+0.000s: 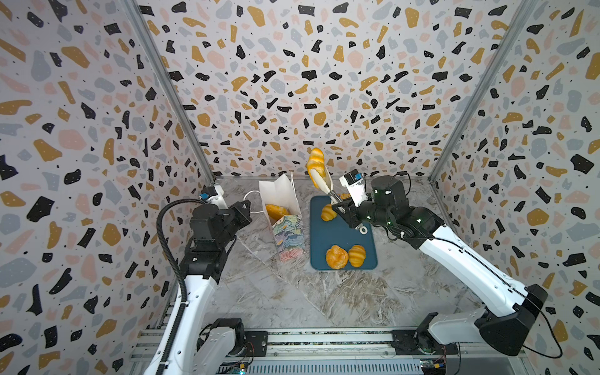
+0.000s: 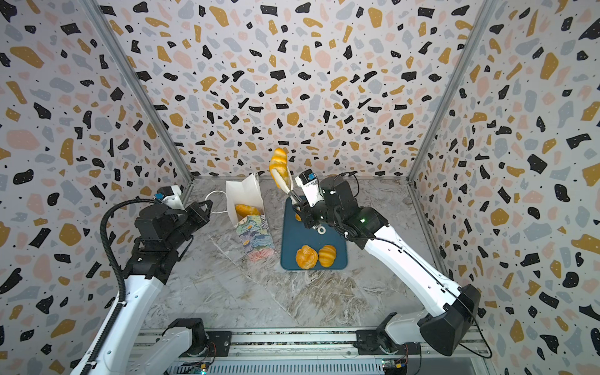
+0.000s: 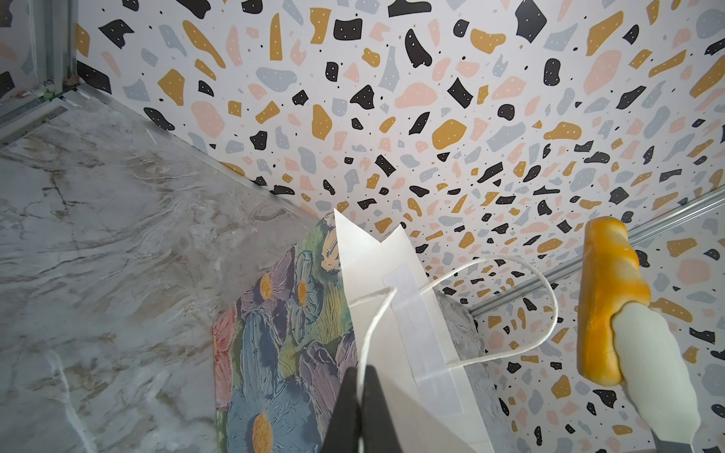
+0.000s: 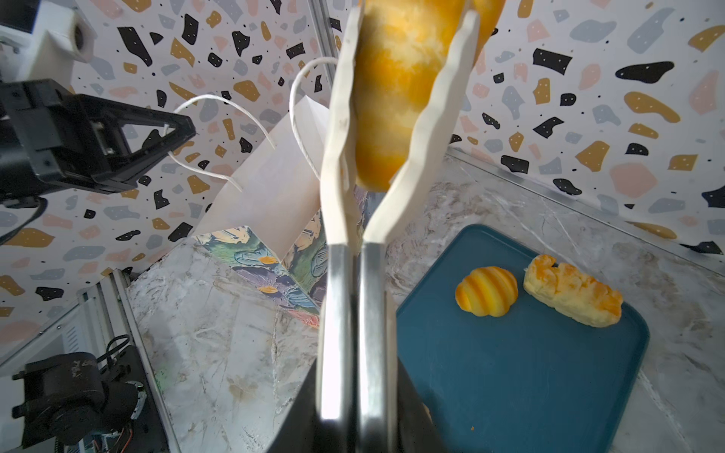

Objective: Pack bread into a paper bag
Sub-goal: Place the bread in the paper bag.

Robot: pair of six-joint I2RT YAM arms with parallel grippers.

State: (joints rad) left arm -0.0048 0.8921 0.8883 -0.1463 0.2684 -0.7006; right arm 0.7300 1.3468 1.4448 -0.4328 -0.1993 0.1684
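Observation:
The clamped roll still hangs outside, so the right gripper next needs to carry the tongs [image 4: 349,313] across to the paper bag's opening [image 4: 276,215] and down into it to let the roll go.
The paper bag [image 1: 282,201] stands open left of the tray, with one bread piece [image 1: 276,211] inside. My left gripper [image 1: 248,206] is shut on its white cord handle [image 3: 376,313], seen pinched between the black fingers [image 3: 349,400]. My right gripper [image 1: 341,207] is shut on metal tongs [image 4: 349,313]. Their white tips clamp a long striped bread roll [image 1: 315,162], lifted above the table just right of the bag's mouth. In the right wrist view that roll [image 4: 396,98] hangs beside the bag [image 4: 270,188].
A dark-teal tray [image 1: 337,233] holds a round bun [image 1: 337,257] and a striped roll [image 1: 357,255] at its near end. At the far end lie another striped roll [image 4: 486,291] and a crumb-topped piece [image 4: 572,294]. Patterned walls enclose the marble table [image 1: 292,292].

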